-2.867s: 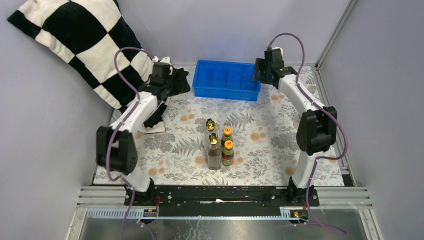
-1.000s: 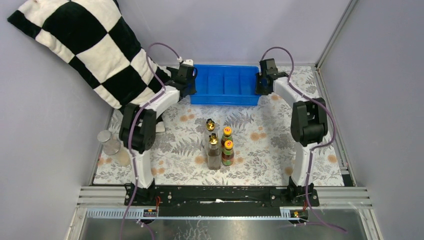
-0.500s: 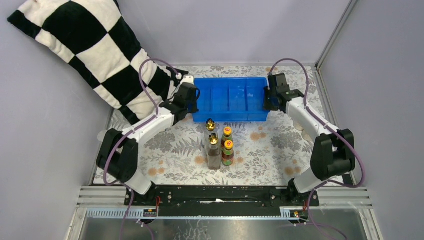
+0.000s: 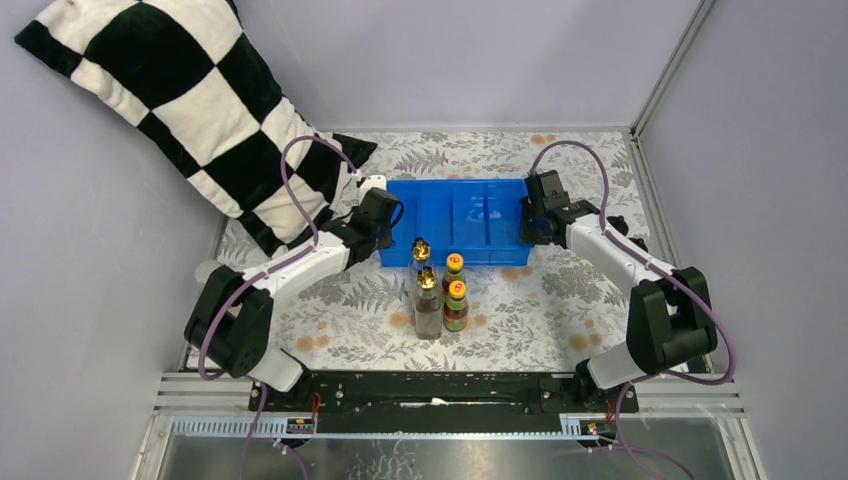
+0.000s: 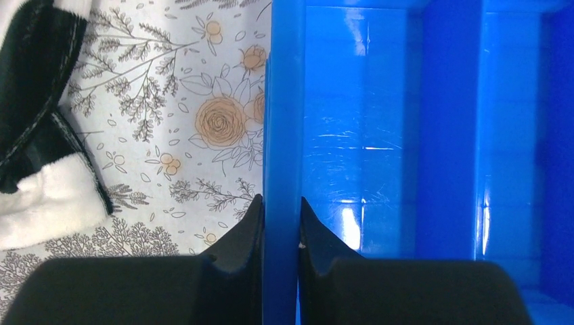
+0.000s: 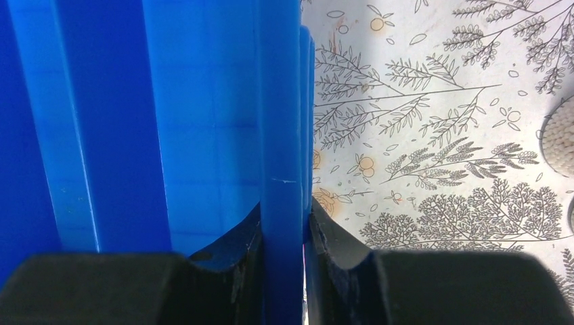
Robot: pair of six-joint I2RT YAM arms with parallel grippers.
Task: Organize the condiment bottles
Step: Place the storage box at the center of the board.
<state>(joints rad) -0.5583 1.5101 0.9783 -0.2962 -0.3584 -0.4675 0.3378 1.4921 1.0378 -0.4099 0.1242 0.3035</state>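
Note:
Open cloth lies between the pillow-side end of the tray and the pillow, so my left gripper needs to lower that end onto the floral cloth and release it.
Several condiment bottles stand grouped mid-table: two clear gold-spouted bottles and two dark orange-capped ones. Just behind them lies the blue compartment tray, and the rear gold-spouted bottle overlaps its near wall in the top view. My left gripper is shut on the tray's left wall, one finger inside and one outside. On the opposite end, my right gripper is shut on the right wall the same way.
A black-and-white checked pillow leans in the back left corner, and its edge lies close to the tray's left end. A round pale dotted top shows on the floral cloth right of the tray. Grey walls enclose the table.
Both grippers have closed on the tray's end walls and drawn it from the back of the table toward the bottles. The bottles have not moved.

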